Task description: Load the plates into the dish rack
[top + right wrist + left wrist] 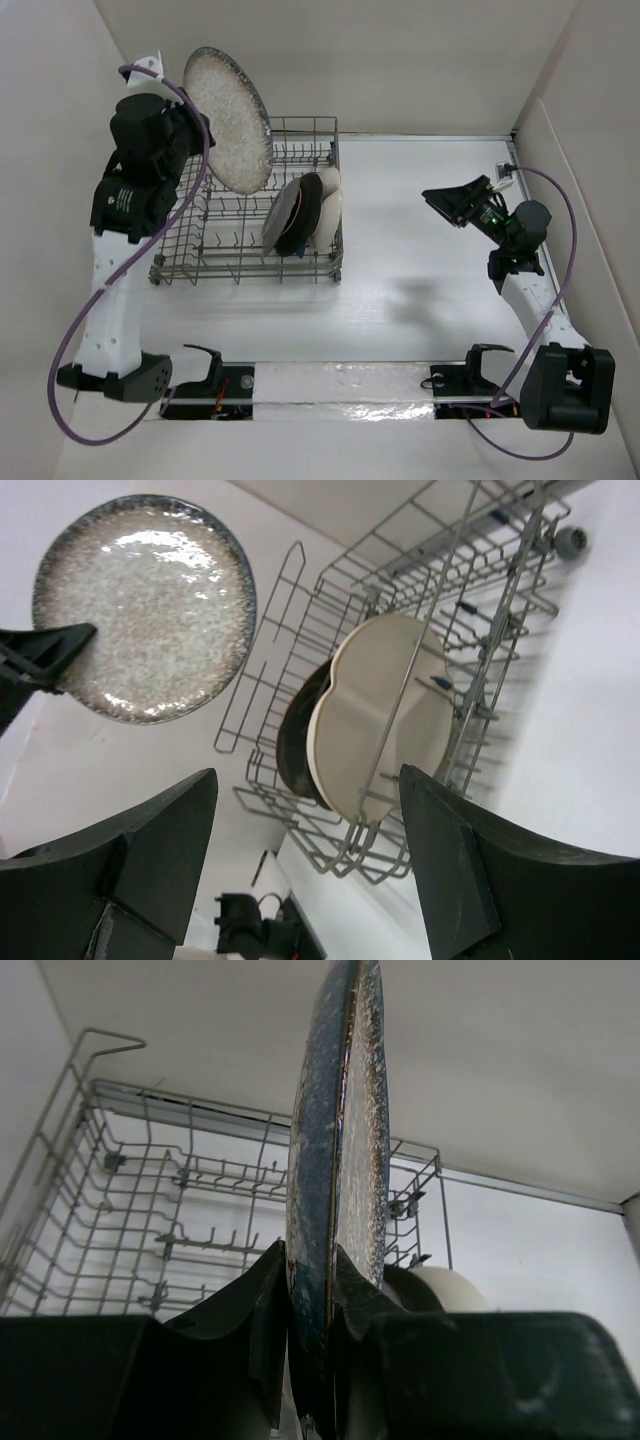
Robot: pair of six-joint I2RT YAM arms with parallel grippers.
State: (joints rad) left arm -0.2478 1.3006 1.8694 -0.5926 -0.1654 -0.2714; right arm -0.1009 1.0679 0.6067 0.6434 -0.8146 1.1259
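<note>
My left gripper will go down next to set the speckled plate between the rack's wires below it, beside the darker plates, and let go, because those wires are empty.
A speckled cream plate (230, 120) with a dark blue rim hangs on edge above the left half of the grey wire dish rack (200, 262). My left gripper (192, 128) is shut on its rim. In the left wrist view the plate (340, 1140) rises between my fingers (262, 1310), over the rack (150, 1190). A cream plate (330, 212) and darker plates (295, 215) stand upright at the rack's right end. My right gripper (442, 207) hovers open and empty over the table, right of the rack. Its view faces the cream plate (380, 720), a dark dish (295, 745) and the held plate (140, 605).
The rack's raised wire handle (105, 1045) stands at its far left corner, close to the left wall. White walls close in the table on the left, back and right. Bare white table (420, 290) lies between the rack and the right arm.
</note>
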